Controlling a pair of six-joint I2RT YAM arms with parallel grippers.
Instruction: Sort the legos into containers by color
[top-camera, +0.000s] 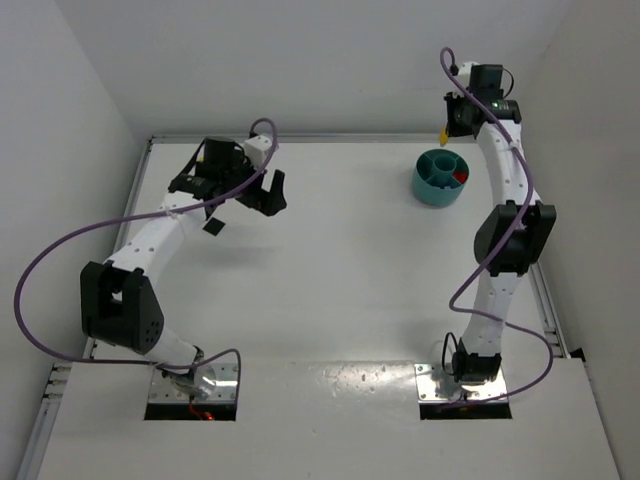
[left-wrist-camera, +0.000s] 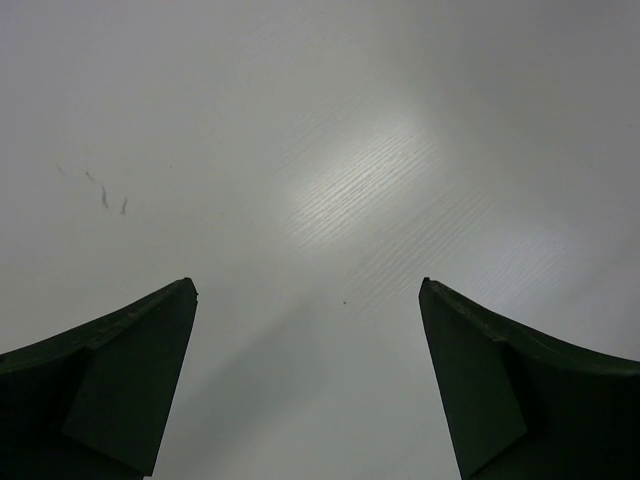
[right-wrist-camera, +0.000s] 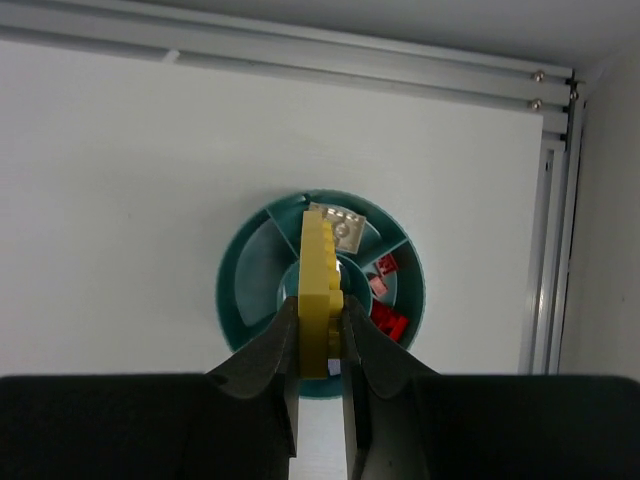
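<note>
The round teal container's centre cup (top-camera: 445, 167) (right-wrist-camera: 352, 278) is below my right gripper. My right gripper will next move down toward that cup and let go of the long yellow lego into it.
A long yellow lego (right-wrist-camera: 320, 280) stands on edge between my right gripper's fingers, and the right gripper (right-wrist-camera: 320, 302) is shut on it. It hangs directly above the round teal container (right-wrist-camera: 235, 290), over the centre cup. Inside the dish, red legos (right-wrist-camera: 386, 320) fill a right compartment and a pale brick (right-wrist-camera: 340, 226) lies in the far one. From above, the right gripper (top-camera: 445, 125) hovers just behind the container (top-camera: 420, 187), the yellow lego (top-camera: 441, 133) showing below it. My left gripper (top-camera: 270, 190) is open at the far left; its fingers (left-wrist-camera: 130, 370) frame bare table, the left gripper (left-wrist-camera: 308, 285) holding nothing.
An aluminium rail (right-wrist-camera: 300, 50) runs along the table's back edge just beyond the dish, and another rail (right-wrist-camera: 555, 200) runs down the right side beside the wall. Purple cables (top-camera: 40, 260) loop off both arms.
</note>
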